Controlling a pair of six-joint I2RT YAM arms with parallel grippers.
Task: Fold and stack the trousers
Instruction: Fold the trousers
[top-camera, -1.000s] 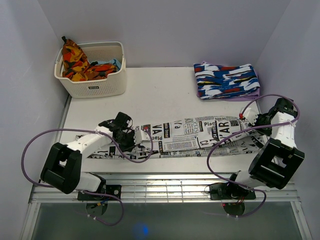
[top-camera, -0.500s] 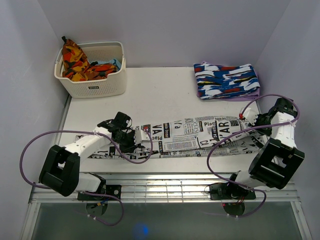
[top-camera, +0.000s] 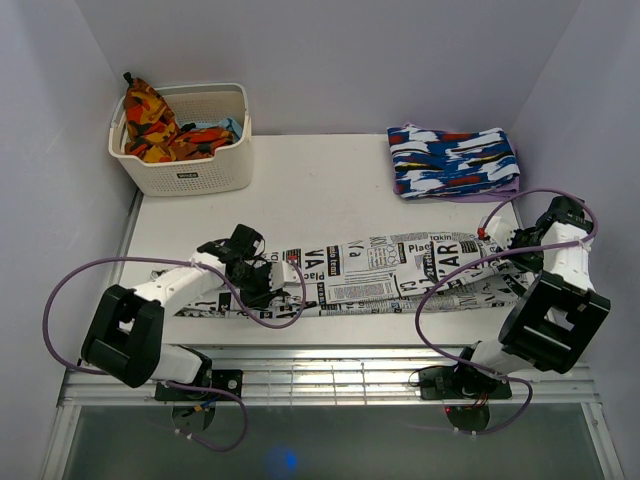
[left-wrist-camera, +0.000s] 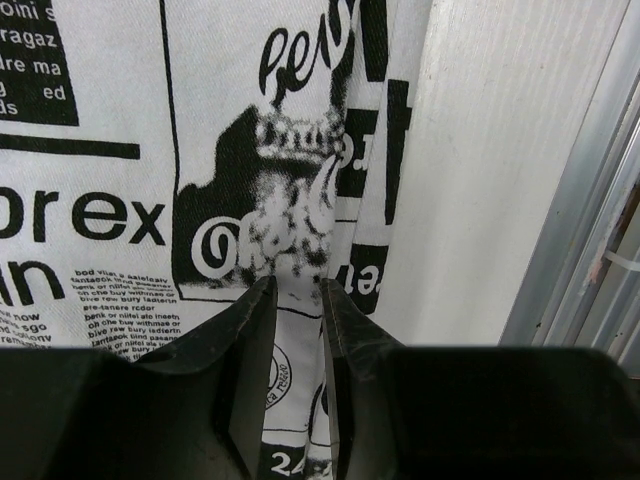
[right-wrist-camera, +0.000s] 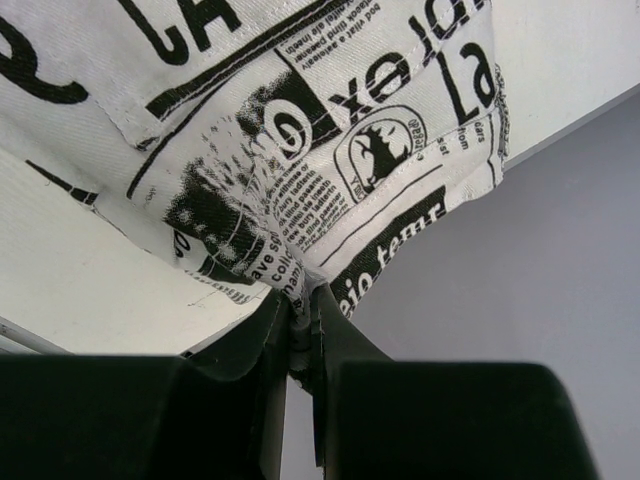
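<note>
The bunched corner of the trousers is still hanging lifted, so my right gripper will next lower it onto the table's end by the wall and let it go.
The trousers (top-camera: 400, 265), white with black newspaper print, lie stretched left to right along the table's near edge, folded lengthwise. My left gripper (top-camera: 262, 278) is low on their left part. In the left wrist view it (left-wrist-camera: 297, 290) is part open at a raised fold of the trousers (left-wrist-camera: 250, 150), close to the table's front edge. My right gripper (top-camera: 515, 245) is at their right end. In the right wrist view it (right-wrist-camera: 300, 300) is shut on a bunched corner of the trousers (right-wrist-camera: 330, 150) and holds it lifted off the table.
A white basket (top-camera: 185, 170) at the back left holds an orange-red-yellow cloth (top-camera: 150, 120). A folded blue-white-red garment (top-camera: 453, 160) lies at the back right. A metal rail (left-wrist-camera: 590, 230) runs along the table's front edge. Walls stand close on both sides.
The left arm's elbow has swayed slightly. Both grippers and the trousers stay where they were.
</note>
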